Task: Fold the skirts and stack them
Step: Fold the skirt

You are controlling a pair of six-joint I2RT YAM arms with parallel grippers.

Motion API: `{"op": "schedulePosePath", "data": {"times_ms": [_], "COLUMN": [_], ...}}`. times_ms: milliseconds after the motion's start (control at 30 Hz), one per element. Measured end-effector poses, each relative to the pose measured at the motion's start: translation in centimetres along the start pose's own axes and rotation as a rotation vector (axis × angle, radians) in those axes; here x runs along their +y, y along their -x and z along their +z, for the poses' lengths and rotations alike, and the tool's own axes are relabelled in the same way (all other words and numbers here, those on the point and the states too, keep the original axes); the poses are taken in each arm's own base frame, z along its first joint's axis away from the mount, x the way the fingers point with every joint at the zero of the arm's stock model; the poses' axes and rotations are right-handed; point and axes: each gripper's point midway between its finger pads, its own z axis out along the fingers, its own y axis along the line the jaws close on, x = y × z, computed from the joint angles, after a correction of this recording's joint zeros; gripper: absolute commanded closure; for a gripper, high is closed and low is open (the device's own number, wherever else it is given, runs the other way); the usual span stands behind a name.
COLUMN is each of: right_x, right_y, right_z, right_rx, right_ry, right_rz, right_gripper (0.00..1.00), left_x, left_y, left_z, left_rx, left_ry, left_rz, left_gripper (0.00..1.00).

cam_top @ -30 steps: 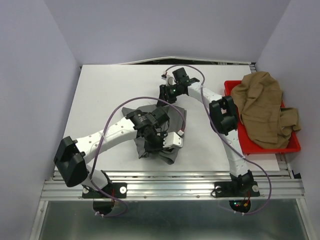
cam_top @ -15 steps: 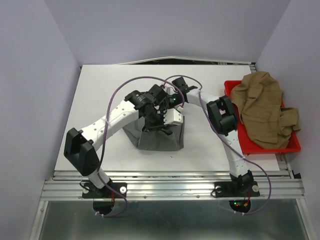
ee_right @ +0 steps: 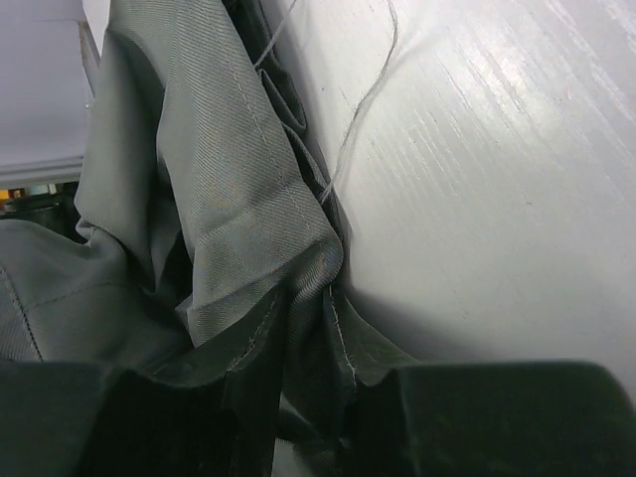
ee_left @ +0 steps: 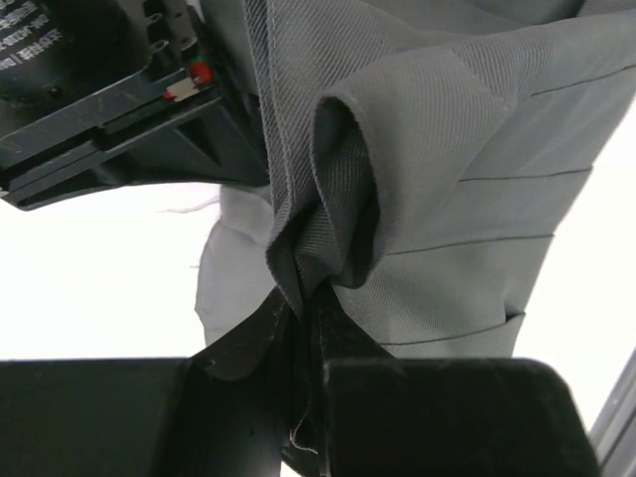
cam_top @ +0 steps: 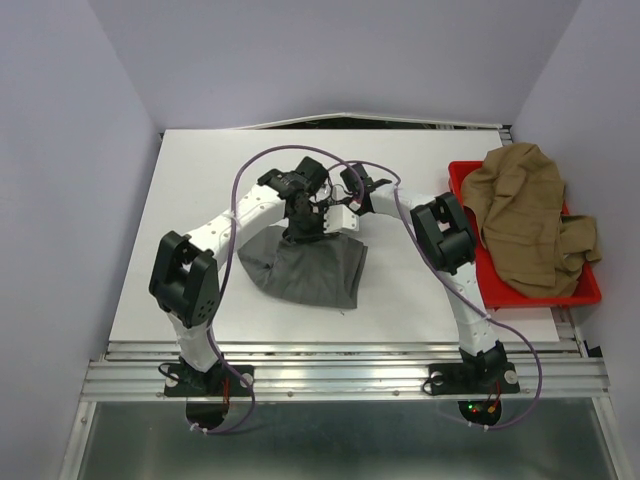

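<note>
My left gripper lowers the fold toward the table and releases it next, as the grey skirt's far edge is lifted.
The mid-grey skirt (cam_top: 305,268) lies on the white table (cam_top: 200,190), and its far edge is lifted where both grippers meet. My left gripper (cam_top: 303,230) is shut on a bunched fold of the grey skirt (ee_left: 437,199), the cloth pinched between its fingertips (ee_left: 308,313). My right gripper (cam_top: 338,212) is shut on the hemmed edge of the same skirt (ee_right: 229,169), close beside the left one. In the right wrist view the pinch sits at the gripper (ee_right: 310,303). The tan-brown skirt (cam_top: 525,215) is heaped in the red tray (cam_top: 458,176).
The red tray stands at the table's right edge, next to the right arm's elbow (cam_top: 445,232). The left arm's elbow (cam_top: 183,278) is over the table's near left. Purple cables (cam_top: 250,175) loop above both wrists. A loose thread (ee_right: 363,89) trails over the table.
The left arm carried the grey skirt's edge from the near side to the far side, spreading the cloth out behind it. The right gripper closed on the skirt's edge beside it.
</note>
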Motion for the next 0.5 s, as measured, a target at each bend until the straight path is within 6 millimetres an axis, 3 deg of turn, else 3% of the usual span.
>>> {"op": "schedulePosePath", "data": {"times_ms": [267, 500], "right_x": [0.4, 0.4], "right_y": [-0.1, -0.1], "right_z": [0.0, 0.0], "right_rx": [0.005, 0.006], "right_ry": [0.022, 0.023], "right_rz": [0.001, 0.004], "right_gripper": [0.74, 0.71], "left_x": [3.0, 4.0], "left_y": [0.8, -0.1], "left_z": [0.6, 3.4], "left_rx": [-0.046, -0.04], "left_ry": [0.099, 0.127], "left_rz": [0.038, 0.062], "left_gripper": [1.0, 0.99]}}
